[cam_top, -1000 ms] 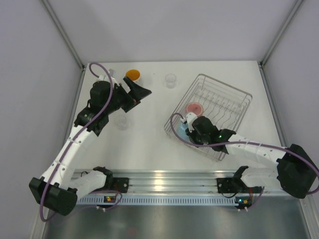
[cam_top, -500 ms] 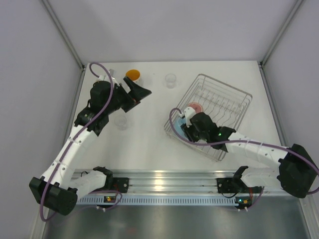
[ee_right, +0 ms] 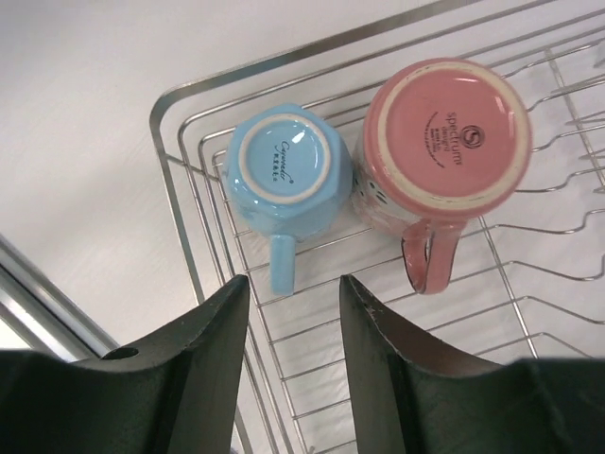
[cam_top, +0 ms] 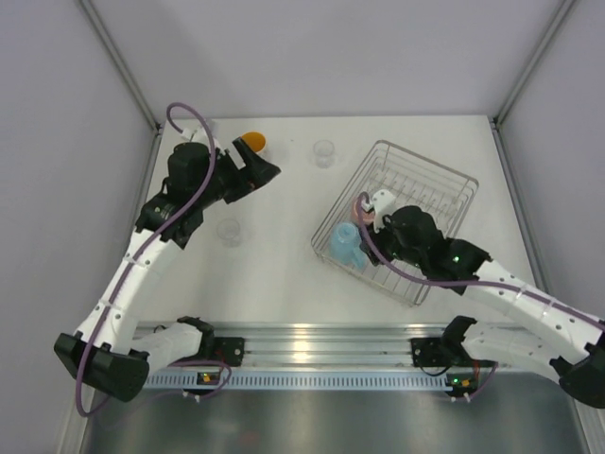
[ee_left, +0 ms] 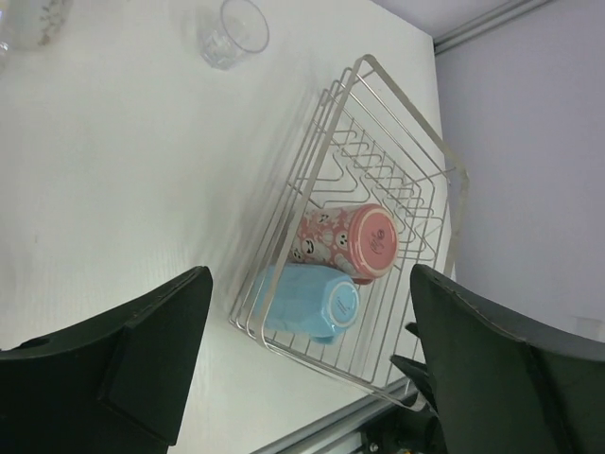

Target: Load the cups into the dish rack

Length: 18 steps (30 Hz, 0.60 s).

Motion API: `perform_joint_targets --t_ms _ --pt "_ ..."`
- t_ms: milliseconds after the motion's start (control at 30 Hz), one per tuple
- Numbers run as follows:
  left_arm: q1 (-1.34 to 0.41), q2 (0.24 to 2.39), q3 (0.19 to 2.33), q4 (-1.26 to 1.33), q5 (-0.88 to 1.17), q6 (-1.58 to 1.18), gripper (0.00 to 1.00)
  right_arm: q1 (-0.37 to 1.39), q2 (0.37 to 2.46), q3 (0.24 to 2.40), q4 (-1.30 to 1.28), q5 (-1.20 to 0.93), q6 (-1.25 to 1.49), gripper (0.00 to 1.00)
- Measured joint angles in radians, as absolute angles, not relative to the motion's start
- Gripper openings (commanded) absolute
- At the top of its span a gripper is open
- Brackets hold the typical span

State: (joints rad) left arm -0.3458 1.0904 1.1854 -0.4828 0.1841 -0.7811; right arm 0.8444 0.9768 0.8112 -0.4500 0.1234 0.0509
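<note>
Next, my left gripper swings to the left in the top view and lowers to the spot beside the orange-inside mug (cam_top: 251, 142).
The silver wire dish rack (cam_top: 427, 160) stands at the right of the table. A light blue cup (cam_top: 346, 244) sits upside down in its near left corner. A pink patterned cup (ee_right: 446, 137) sits upside down beside it, mostly hidden under my right arm in the top view. My right gripper (ee_right: 293, 284) hovers above the rack just to the right of the blue cup (ee_right: 286, 170), open and empty. My left gripper (cam_top: 266, 171) is open and empty, close to an orange-inside mug (cam_top: 251, 142) at the back left. In the left wrist view the left gripper (ee_left: 310, 274) frames both racked cups.
One clear glass (cam_top: 324, 151) stands at the back between the mug and the rack, also in the left wrist view (ee_left: 232, 33). Another clear glass (cam_top: 230, 231) stands at the left under my left arm. Metal rails run along the near edge.
My right gripper has let go of the light blue cup in the rack and risen straight up. My left gripper has shifted slightly towards the back, nearer the orange-inside mug.
</note>
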Motion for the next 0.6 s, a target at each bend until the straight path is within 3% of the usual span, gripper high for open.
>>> perform_joint_targets --t_ms 233,600 --pt "-0.346 1.140 1.313 -0.594 0.080 -0.651 0.82 0.846 0.746 0.802 -0.427 0.193 0.117 0.47" --pt "-0.465 1.459 1.626 -0.834 -0.166 -0.430 0.86 0.847 0.572 0.600 -0.272 0.408 0.222 0.50"
